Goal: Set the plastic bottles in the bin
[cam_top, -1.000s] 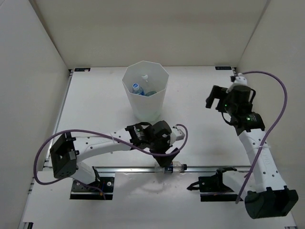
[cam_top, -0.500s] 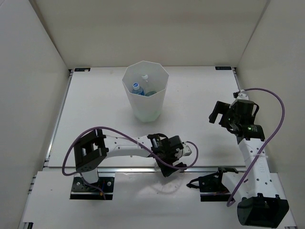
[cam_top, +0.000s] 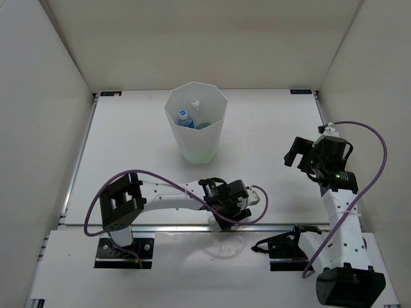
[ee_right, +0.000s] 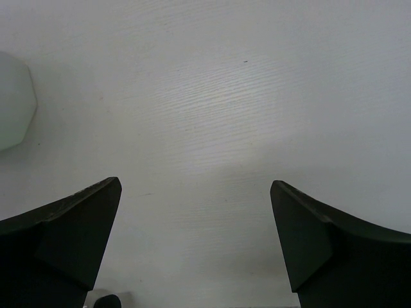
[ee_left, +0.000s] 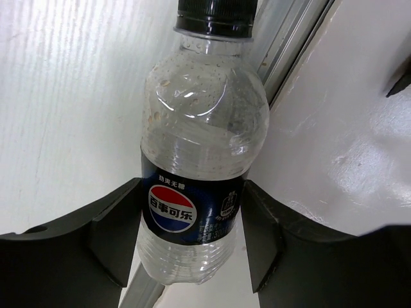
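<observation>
The clear bottle in my left gripper next rises, swings outward over the bin's opening [cam_top: 200,106] and gets released, because the bin's rim stands above the tabletop.
A clear bottle with a dark blue-red label [ee_left: 192,160] and a black cap lies by the metal rail at the table's near edge. My left gripper [ee_left: 191,218] [cam_top: 230,215] is down over it, both fingers pressed against the label's sides, shut on it. From above, the gripper hides the bottle. The white faceted bin [cam_top: 168,112] stands at the back centre, with a blue-capped bottle [cam_top: 185,117] and other bottles inside. My right gripper [cam_top: 292,151] [ee_right: 196,192] hangs open over bare table at the right, holding nothing.
A metal rail [cam_top: 289,226] [ee_left: 289,45] runs along the table's near edge, right next to the held bottle. White walls close in the left, back and right sides. The bin's edge [ee_right: 13,102] shows at the left of the right wrist view.
My left gripper came down to the bottle at the rail, and its fingers have closed onto the bottle. The right arm has drawn back to the right and settled.
</observation>
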{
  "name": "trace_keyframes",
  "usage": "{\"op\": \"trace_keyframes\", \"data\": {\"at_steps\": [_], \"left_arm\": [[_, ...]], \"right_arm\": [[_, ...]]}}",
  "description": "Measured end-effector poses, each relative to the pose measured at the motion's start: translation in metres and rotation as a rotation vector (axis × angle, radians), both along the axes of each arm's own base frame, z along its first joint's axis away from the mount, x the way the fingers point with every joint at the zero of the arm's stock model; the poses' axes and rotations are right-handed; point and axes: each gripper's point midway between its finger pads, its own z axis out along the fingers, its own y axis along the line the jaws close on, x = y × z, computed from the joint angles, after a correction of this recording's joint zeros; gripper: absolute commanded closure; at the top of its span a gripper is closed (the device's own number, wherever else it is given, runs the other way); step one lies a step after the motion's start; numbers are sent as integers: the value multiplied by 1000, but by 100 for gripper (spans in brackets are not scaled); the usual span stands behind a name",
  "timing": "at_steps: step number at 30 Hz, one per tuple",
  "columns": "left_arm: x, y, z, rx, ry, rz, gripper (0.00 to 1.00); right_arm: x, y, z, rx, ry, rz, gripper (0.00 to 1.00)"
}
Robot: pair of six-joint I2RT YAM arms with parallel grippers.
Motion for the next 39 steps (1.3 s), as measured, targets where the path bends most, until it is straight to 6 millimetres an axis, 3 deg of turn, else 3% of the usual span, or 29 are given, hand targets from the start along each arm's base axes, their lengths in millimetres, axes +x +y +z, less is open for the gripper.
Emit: {"op": "trace_keyframes", "data": {"at_steps": [4, 7, 9, 12, 16, 20, 23, 26, 29, 30, 31, 32, 36, 39], "left_arm": [[6, -1, 13, -37, -6, 22, 62], [14, -2, 37, -90, -18, 49, 62], [25, -8, 64, -141, -43, 76, 52], [56, -26, 129, -277, -139, 135, 53], [118, -33, 245, -508, -324, 289, 56], [198, 12, 346, -703, -516, 546, 58], [253, 67, 388, -786, -631, 744, 56], [290, 111, 391, -780, -685, 890, 48], [306, 122, 376, -744, -679, 944, 46], [308, 120, 369, -727, -671, 945, 37], [308, 115, 361, -706, -659, 939, 10], [308, 110, 353, -684, -651, 929, 1], [309, 99, 334, -621, -613, 929, 1], [310, 111, 339, -598, -623, 970, 2]], "right_arm": [[-1, -3, 0, 0, -18, -12, 1], [-1, -5, 1, 0, -20, -19, 1], [-1, -5, 1, -2, -20, -21, 1], [-1, -7, 1, -3, -21, -28, 1], [0, -8, 2, -4, -26, -31, 1], [1, -5, 2, -3, -37, -23, 1], [2, -6, 1, -6, -35, -23, 1], [2, -6, 0, -13, -30, -18, 1], [2, -7, 0, -20, -28, -15, 1], [2, -8, 0, -22, -29, -14, 1], [2, -8, 0, -23, -29, -14, 1], [2, -8, 0, -26, -30, -14, 1], [2, -10, 0, -32, -28, -17, 1], [2, -11, 0, -34, -28, -24, 1]]}}
